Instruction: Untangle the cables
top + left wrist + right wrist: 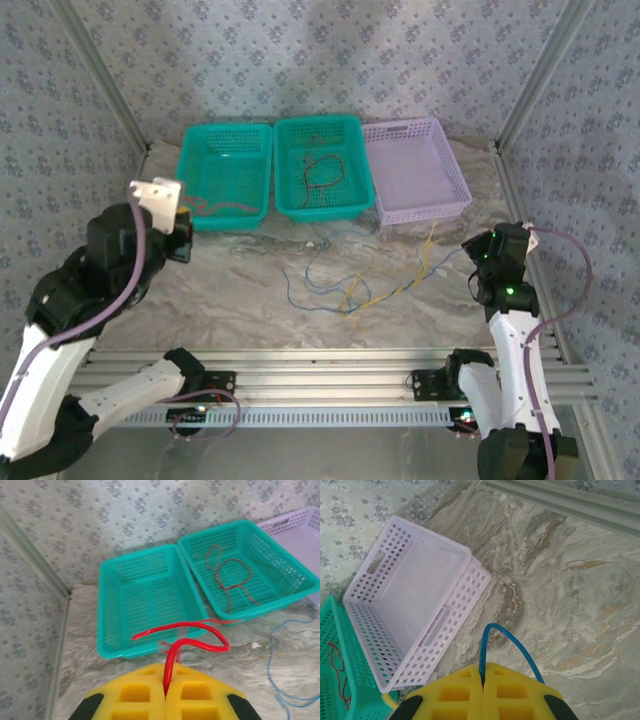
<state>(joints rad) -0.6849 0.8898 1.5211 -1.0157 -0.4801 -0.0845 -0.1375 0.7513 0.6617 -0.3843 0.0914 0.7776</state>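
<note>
My left gripper swings outward over the middle teal basket [324,170] next, goes down and releases its cable there. This basket, outward and below, already holds a red cable.
My left gripper [165,667] is shut on a red cable [200,630], which curls up from between the yellow pads just in front of the left teal basket [107,610]. From above, the left gripper [180,225] hangs by that basket's near left corner. My right gripper [482,672] is shut on a blue cable [512,640] that arches out of the pads; it sits at the table's right side [478,262]. Blue [310,290] and yellow-orange cables [385,292] lie tangled on the table's middle. Another red cable [322,172] lies looped in the middle teal basket [318,121].
Three baskets stand in a row at the back: two teal ones and a lilac one [400,124] on the right, whose perforated wall [440,625] is close to my right gripper. Patterned walls and metal rails enclose the marbled table [250,290].
</note>
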